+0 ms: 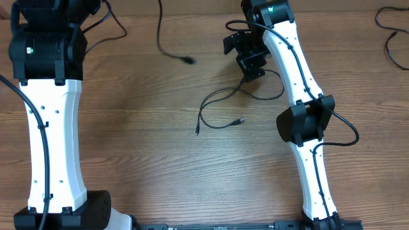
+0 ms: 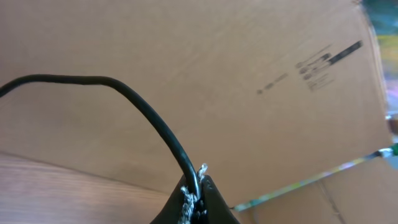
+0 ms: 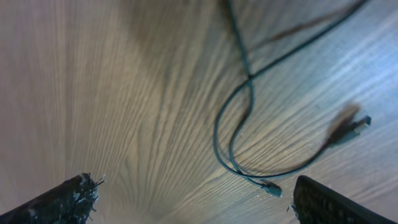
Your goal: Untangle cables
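The thin dark cable crosses itself, so next I need to lower my right gripper to that crossing (image 1: 238, 88) (image 3: 250, 78) to close on both parts of the cable.
A thin dark cable (image 1: 214, 97) lies in loose loops at the table's middle, with one plug end (image 1: 198, 131) and another (image 1: 240, 120). My right gripper (image 1: 248, 59) hovers open and empty just above its far loop. In the right wrist view the cable (image 3: 233, 124) crosses itself between my open fingers (image 3: 193, 186). A thicker black cable (image 1: 163, 46) runs from the far edge down to a free plug (image 1: 190, 61). My left gripper (image 2: 198, 190) is shut on a black cable (image 2: 143, 106), raised above the table. It is out of the overhead view at the top left.
A cardboard box (image 2: 261, 68) fills the left wrist view behind the held cable. Another black cable (image 1: 391, 38) lies at the far right corner. The right arm's own wire (image 1: 345, 134) loops beside its elbow. The left arm (image 1: 54, 128) stretches along the left side.
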Controlling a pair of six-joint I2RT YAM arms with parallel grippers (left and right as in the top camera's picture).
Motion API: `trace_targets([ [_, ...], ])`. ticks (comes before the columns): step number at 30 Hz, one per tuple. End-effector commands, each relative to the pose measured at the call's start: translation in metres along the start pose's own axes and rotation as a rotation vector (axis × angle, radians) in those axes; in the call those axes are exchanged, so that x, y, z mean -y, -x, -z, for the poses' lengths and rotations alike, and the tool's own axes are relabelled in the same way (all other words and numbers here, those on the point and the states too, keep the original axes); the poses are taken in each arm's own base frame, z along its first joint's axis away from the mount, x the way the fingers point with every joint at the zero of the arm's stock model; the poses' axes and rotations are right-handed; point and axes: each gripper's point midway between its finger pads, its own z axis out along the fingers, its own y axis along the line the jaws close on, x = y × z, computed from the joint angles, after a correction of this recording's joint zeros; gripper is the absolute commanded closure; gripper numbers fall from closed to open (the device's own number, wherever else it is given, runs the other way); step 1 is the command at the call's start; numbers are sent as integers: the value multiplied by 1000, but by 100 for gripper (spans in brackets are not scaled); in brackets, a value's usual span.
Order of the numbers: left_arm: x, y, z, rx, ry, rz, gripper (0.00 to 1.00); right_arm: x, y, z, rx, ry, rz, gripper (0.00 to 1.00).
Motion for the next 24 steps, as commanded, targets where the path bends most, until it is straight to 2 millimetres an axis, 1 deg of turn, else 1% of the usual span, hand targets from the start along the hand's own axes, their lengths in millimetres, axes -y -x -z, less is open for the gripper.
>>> trace_targets([
  [1,7,10,17,38,14,-78,96,7,-1,-6,6,-36,-107,0],
  [7,-7,-1,17,-7,70,-102,96,27,8,-32,62,-139,-173,0],
  [11,-16,-7,18,-29,107,-114,96,33,13,-50,79,-173,-172,0],
  [16,-19,-10,18,-42,118,-122,96,44,26,-68,130,-215,-174,0],
  [17,-19,-10,18,-42,118,-122,96,49,28,-75,127,-235,-179,0],
  [19,-19,-10,18,-42,118,-122,96,53,29,-84,125,-249,-182,0],
  [21,-19,-10,18,-42,118,-122,96,55,31,-90,126,-253,-182,9],
  [24,-20,-11,18,-48,123,-120,96,57,35,-99,132,-253,-182,27],
])
